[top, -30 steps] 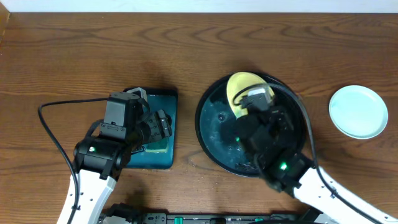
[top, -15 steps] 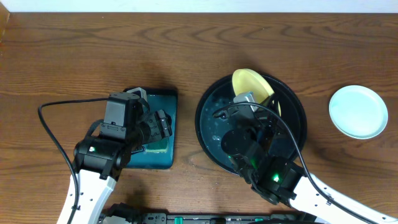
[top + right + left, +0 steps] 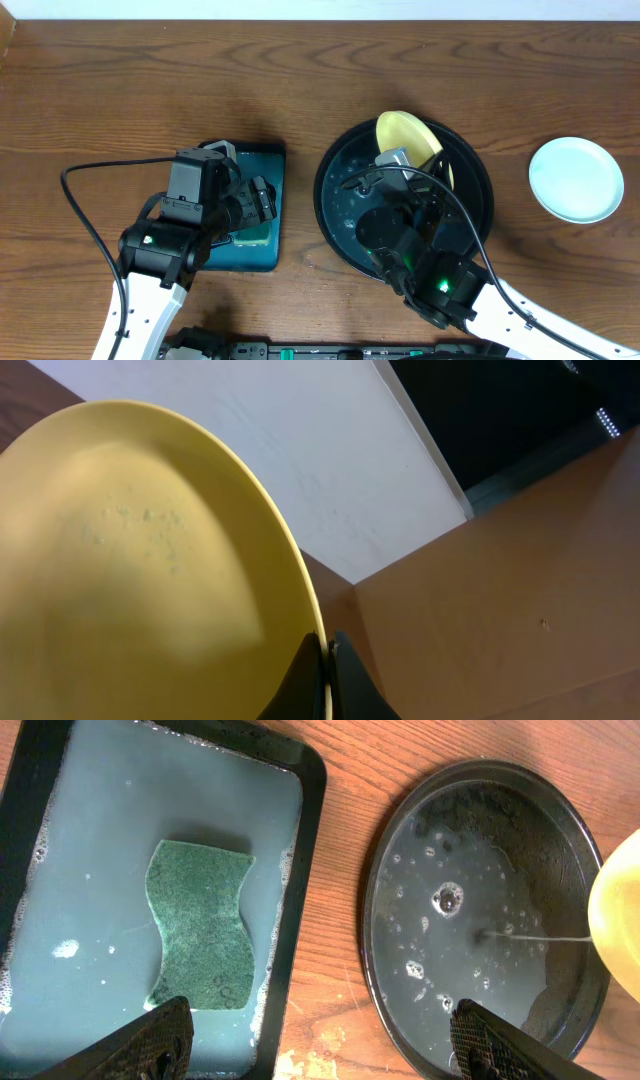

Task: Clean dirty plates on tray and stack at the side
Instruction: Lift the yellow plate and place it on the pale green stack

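The mint-blue plate lies flat beside the tray. So my right gripper will next swing to the right in the overhead view, level and lower the yellow plate onto the mint-blue plate.
My right gripper (image 3: 327,660) is shut on the rim of the pale yellow plate (image 3: 130,560) and holds it tilted up on edge above the far part of the black round tray (image 3: 335,200); the plate also shows in the overhead view (image 3: 405,135). The tray holds soapy water (image 3: 470,920). One mint-blue plate (image 3: 576,179) lies flat on the bare wood at the far right. The other mint-blue plate is out of view. My left gripper (image 3: 320,1045) is open and empty, above the right part of the teal tray.
A rectangular teal tray (image 3: 310,830) with foamy water holds a green sponge (image 3: 200,925). Water is spilled on the wood between the two trays (image 3: 320,1055). My left arm's cable (image 3: 85,190) loops over the table at the left.
My right arm swung back toward the near side and lifted the yellow plate more upright over the tray's far part. The left arm has not moved.
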### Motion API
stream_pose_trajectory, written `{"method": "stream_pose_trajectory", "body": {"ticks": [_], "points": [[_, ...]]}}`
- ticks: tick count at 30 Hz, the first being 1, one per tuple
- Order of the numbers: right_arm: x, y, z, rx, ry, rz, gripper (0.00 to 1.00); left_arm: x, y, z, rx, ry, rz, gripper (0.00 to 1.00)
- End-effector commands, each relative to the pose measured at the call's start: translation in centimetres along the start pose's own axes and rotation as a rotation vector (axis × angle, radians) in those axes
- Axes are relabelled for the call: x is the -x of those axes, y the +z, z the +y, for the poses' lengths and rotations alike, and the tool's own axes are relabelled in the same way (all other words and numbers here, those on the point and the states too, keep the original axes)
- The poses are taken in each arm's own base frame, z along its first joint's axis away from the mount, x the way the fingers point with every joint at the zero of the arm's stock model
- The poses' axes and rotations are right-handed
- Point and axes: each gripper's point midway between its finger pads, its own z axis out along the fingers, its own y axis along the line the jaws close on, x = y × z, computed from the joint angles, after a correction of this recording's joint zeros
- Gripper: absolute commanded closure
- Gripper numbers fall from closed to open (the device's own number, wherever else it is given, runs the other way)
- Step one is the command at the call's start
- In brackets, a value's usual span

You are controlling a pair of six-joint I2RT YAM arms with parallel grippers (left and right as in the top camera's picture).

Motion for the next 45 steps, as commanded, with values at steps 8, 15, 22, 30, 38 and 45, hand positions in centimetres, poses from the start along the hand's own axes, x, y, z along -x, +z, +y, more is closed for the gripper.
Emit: {"method": "stream_pose_trajectory", "body": {"ticks": [8, 15, 22, 30, 38, 45], "points": [[0.4, 0.2, -0.7, -0.004, 0.083, 0.000, 0.99, 0.6, -0.4, -0.4, -0.011, 0.006, -0.014, 0.17], [0.3, 0.5, -0.6, 0.009, 0.098, 0.001, 0.99, 0.6, -0.4, -0.4, -0.011, 0.006, -0.014, 0.17], [0.2, 1.1, 0.0, 0.043, 0.139, 0.003, 0.99, 0.6, -0.4, -0.4, -0.011, 0.006, -0.014, 0.17], [-0.5, 1.3, 2.3, 0.168, 0.190, 0.011, 0.99, 0.6, -0.4, -0.4, -0.012, 0.006, -0.014, 0.17], [-5.3, 2.0, 8.8, 0.594, 0.501, 0.288, 0.99, 0.6, -0.4, -0.4, -0.011, 0.006, -0.014, 0.17], [-7.9, 5.5, 8.0, 0.832, 0.840, 0.487, 0.99, 0.6, -0.4, -0.4, -0.011, 0.006, -0.014, 0.17]]}}
